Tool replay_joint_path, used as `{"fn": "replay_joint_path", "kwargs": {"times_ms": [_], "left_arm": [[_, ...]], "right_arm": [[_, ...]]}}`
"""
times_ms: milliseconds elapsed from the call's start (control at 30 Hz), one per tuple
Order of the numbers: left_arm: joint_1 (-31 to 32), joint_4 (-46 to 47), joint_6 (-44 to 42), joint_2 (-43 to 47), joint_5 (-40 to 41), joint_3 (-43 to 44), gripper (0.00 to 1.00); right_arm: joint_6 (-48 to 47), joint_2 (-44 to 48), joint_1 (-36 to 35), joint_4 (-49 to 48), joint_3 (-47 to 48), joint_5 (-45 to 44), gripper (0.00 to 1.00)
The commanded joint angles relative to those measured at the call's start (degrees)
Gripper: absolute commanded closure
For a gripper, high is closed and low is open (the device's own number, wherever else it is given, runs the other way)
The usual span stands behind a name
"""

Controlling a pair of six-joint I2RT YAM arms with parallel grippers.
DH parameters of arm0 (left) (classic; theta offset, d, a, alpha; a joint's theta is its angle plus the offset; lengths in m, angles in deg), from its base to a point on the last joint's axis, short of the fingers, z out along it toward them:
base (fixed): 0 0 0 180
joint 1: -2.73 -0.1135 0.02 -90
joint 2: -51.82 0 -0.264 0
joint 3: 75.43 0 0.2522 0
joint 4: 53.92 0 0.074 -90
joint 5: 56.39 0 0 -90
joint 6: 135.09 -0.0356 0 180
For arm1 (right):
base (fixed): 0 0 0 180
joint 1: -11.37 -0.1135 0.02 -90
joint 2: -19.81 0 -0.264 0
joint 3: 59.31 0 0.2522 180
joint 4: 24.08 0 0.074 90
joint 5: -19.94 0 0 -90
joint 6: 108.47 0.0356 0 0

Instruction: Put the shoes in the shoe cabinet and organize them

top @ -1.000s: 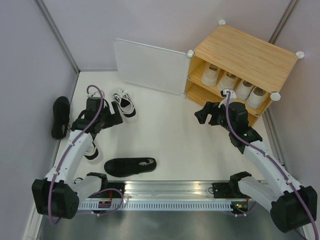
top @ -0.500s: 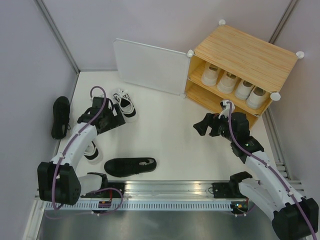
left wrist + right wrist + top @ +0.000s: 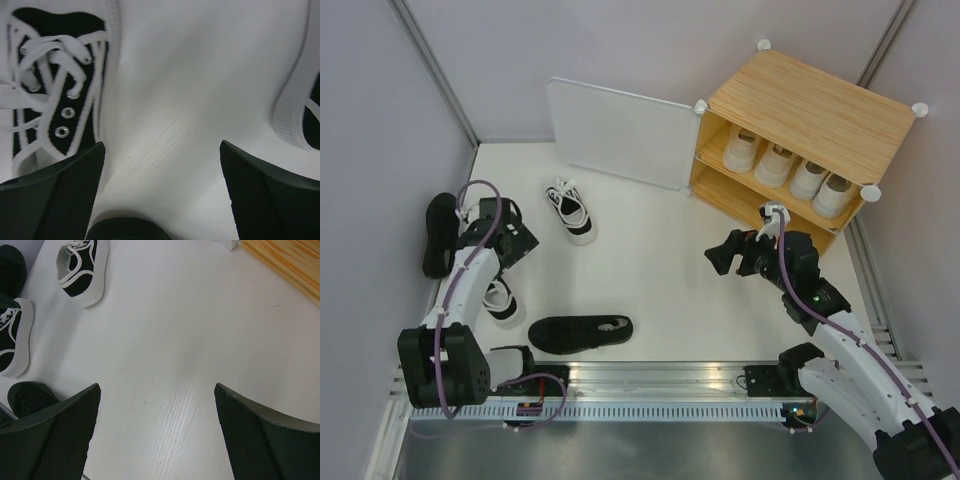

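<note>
My left gripper is above the bare table beside the laced sneaker's eyelet edge (image 3: 501, 292) (image 3: 64, 134). Next it needs to move to its left in the wrist view and back toward my base, and lower its open fingers astride that edge.
The shoe cabinet (image 3: 810, 110) stands at the back right with its white door (image 3: 620, 135) swung open; several pale shoes (image 3: 777, 160) sit in a row on its upper shelf. On the table lie a black-and-white sneaker (image 3: 570, 210), a second one (image 3: 502, 303) partly under my left arm, a black shoe (image 3: 580, 332) near the front and another (image 3: 440, 235) by the left wall. My left gripper (image 3: 520, 243) hangs open and empty over bare table, a laced sneaker (image 3: 55, 85) just to its left. My right gripper (image 3: 720, 255) is open and empty in front of the cabinet.
Grey walls close in on the left, back and right. An aluminium rail (image 3: 650, 385) with both arm bases runs along the near edge. The right wrist view shows the cabinet's wooden bottom edge (image 3: 285, 260) and the two sneakers (image 3: 82, 267) to the left.
My left arm has swung left and a little toward the near side, away from the sneaker by the door. My right gripper has drawn a little away from the cabinet, toward the near side. Both stay open.
</note>
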Motion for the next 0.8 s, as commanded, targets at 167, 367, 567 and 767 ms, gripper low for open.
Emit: {"fn": "replay_joint_path", "kwargs": {"times_ms": [167, 367, 567, 767], "left_arm": [[-10.4, -1.7, 6.5, 7.4, 3.5, -8.2, 0.03], [-12.9, -0.2, 8.1, 4.4, 1.0, -11.6, 0.03], [-12.9, 4.0, 8.6, -3.0, -4.7, -13.0, 0.09], [-12.7, 6.5, 6.8, -6.9, -8.8, -12.7, 0.47]], "right_arm": [[-1.2, 1.5, -2.4, 0.3, -0.2, -5.0, 0.02], [-1.1, 2.3, -2.9, 0.2, -0.7, -6.0, 0.02], [-1.1, 2.4, -3.4, 0.0, -1.0, -6.8, 0.02], [-1.1, 2.4, -3.4, 0.0, -1.1, -7.1, 0.02]]}}
